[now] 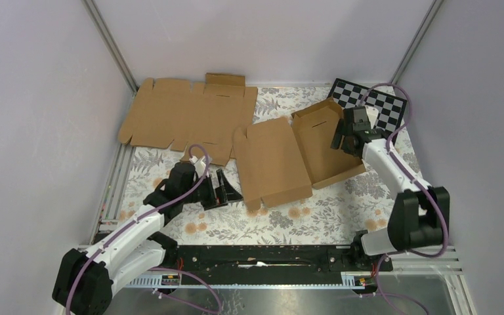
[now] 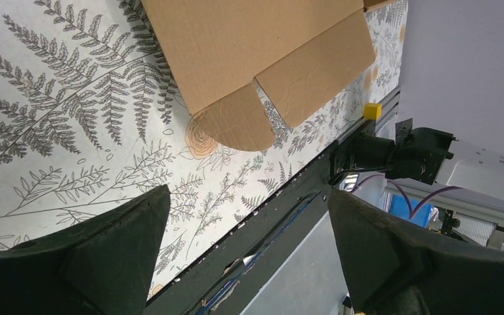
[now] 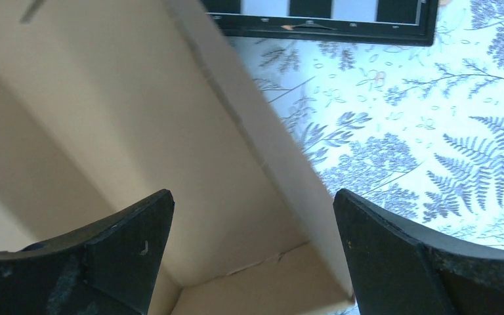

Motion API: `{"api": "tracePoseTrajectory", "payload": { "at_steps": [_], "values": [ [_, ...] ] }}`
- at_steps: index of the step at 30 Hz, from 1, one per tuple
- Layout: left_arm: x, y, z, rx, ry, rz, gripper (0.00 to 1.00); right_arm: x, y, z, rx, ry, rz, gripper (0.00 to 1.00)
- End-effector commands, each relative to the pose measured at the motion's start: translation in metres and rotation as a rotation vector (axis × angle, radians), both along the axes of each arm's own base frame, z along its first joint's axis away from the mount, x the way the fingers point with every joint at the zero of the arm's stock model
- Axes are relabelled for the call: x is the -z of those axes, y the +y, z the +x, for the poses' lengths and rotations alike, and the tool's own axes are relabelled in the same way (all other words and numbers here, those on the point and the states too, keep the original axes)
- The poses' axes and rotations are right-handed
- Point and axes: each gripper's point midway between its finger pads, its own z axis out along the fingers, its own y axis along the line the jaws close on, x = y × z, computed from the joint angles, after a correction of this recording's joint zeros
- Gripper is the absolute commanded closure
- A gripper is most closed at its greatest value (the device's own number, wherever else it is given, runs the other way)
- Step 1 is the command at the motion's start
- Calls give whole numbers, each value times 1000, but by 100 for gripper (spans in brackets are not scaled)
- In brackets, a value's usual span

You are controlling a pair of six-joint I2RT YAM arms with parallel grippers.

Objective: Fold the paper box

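Observation:
I should next swing my left gripper to the right in the top view, onto the tray's near side beside the lid, because that raised edge of the tray is clear.
The paper box (image 1: 325, 154) lies mid-table, partly formed. Its tray has raised walls at the right, and its lid panel (image 1: 272, 161) lies flat to the left. My right gripper (image 1: 340, 141) hangs open over the tray's far right side. In the right wrist view the right gripper (image 3: 253, 193) looks into a tray corner, with an upright wall (image 3: 262, 144) running between its fingers. My left gripper (image 1: 226, 190) is open just left of the lid's near corner and holds nothing. In the left wrist view the left gripper (image 2: 247, 193) faces the lid's rounded tab (image 2: 233, 125) and side flap (image 2: 315, 72).
A second, flat cardboard sheet (image 1: 184, 115) lies at the back left. A black-and-white checkerboard (image 1: 371, 102) sits at the back right, just behind the tray (image 3: 321, 13). A black rail (image 1: 269, 259) runs along the near edge. Grey walls enclose the floral table cover (image 1: 328, 210).

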Motion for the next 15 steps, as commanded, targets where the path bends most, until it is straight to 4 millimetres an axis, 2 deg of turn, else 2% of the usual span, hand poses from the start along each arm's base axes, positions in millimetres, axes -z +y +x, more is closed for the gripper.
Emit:
{"api": "tracePoseTrajectory", "payload": {
  "at_steps": [1,4,7,11,15],
  "values": [
    [-12,-9,6,45,-62,-43,1,9,-21,14,32,55,-75,0],
    [-9,-11,9,51,-56,-43,1,38,-8,10,11,129,-2,1],
    [-8,-11,11,45,-57,-39,1,64,11,-3,-18,177,100,5],
    [-9,-7,11,22,-60,-31,1,78,34,-27,-92,196,226,14],
    [-11,-1,9,-15,-71,-19,1,92,48,-64,-101,213,332,18]
  ]
}}
